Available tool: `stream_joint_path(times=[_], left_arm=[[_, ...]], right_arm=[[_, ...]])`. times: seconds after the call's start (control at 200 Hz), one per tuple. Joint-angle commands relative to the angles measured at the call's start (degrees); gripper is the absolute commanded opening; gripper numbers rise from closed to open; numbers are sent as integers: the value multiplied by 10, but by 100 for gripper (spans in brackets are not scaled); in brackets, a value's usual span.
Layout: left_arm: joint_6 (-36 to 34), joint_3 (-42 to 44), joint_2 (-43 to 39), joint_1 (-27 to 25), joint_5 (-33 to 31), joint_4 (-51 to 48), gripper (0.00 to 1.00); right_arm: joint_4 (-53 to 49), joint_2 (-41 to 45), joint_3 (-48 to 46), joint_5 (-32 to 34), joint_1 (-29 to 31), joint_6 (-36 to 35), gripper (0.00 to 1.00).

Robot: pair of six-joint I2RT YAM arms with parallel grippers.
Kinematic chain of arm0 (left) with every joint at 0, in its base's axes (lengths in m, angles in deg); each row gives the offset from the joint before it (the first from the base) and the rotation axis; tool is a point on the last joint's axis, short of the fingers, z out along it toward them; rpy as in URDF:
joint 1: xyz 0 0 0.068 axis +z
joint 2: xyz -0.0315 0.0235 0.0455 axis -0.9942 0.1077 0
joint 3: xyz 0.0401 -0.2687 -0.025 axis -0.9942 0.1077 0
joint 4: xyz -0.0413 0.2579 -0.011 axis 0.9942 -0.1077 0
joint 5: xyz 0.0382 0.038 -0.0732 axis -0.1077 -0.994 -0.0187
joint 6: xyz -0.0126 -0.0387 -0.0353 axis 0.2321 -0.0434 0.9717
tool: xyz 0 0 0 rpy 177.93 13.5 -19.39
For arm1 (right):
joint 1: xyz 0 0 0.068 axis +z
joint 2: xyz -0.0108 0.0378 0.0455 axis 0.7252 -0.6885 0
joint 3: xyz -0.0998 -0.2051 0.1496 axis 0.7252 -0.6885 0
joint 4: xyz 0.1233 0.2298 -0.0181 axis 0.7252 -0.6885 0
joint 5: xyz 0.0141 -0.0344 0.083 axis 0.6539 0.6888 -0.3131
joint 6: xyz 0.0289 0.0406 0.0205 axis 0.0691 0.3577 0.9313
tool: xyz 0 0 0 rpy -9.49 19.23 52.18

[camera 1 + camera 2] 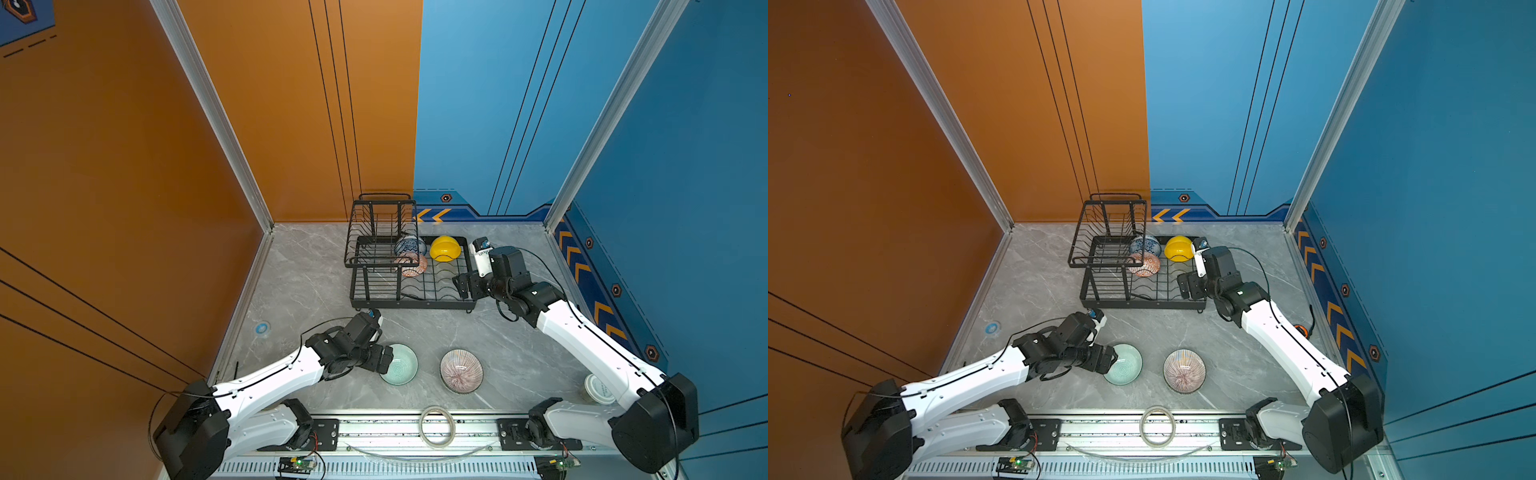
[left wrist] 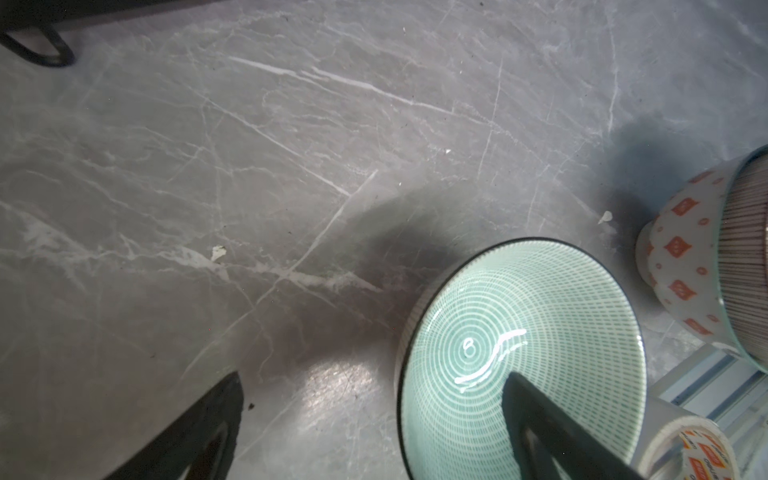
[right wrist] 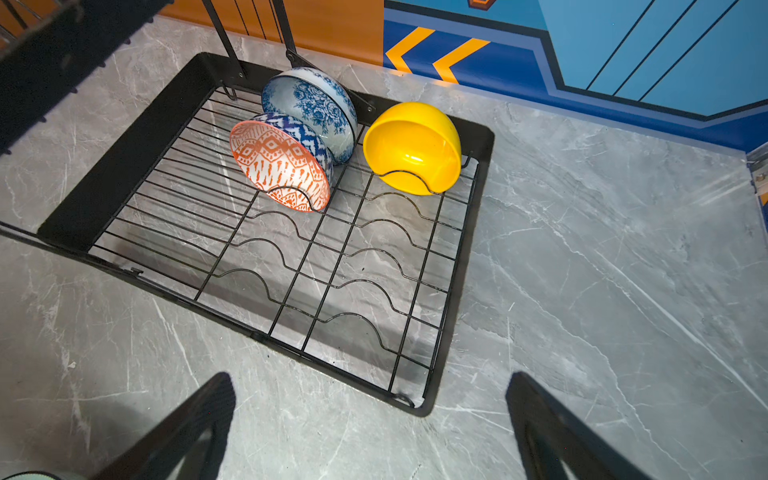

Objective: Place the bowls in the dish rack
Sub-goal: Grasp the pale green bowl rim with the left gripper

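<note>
My left gripper moves down and a little to the right over the green bowl's left rim (image 2: 402,424) next and closes. The bowl's rim is below it, in the gap of its open fingers.
The black wire dish rack (image 1: 415,305) (image 3: 124,166) stands at the back of the table. A blue-white floral bowl (image 3: 311,108), an orange-white bowl (image 3: 278,166) and a yellow bowl (image 3: 411,145) stand on edge in it. In both top views a pale green ringed bowl (image 1: 401,365) (image 1: 1125,365) and a pinkish striped bowl (image 1: 461,370) sit upright near the front. My left gripper (image 1: 384,361) (image 2: 372,376) is open and straddles the green bowl's (image 2: 540,311) left rim, one finger inside. My right gripper (image 1: 463,286) (image 3: 370,376) hangs open and empty over the rack's right front corner.
A tape ring (image 1: 436,426) lies on the front rail. A white lidded tub (image 1: 598,388) stands at the front right, partly behind my right arm. Walls close the table on the left, back and right. The rack's raised basket tier (image 1: 380,232) is on its left.
</note>
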Motion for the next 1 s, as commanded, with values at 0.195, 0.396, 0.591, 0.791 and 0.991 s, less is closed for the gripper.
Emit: stream_joint_path(times=[0.195, 0.396, 0.591, 0.791, 0.991], left_arm=[[8, -24, 71, -20, 8, 7, 83], [8, -38, 98, -26, 16, 18, 68], [7, -47, 119, -29, 23, 20, 47], [5, -48, 117, -27, 23, 14, 30], [1, -50, 110, -26, 17, 2, 12]], right_arm=[[-5, 5, -2, -7, -4, 9, 100], [-6, 13, -9, -4, -4, 8, 100], [-6, 19, -13, -2, -6, 5, 100], [-5, 29, -23, -3, -8, 2, 100], [-3, 38, -32, -5, -11, 2, 100]])
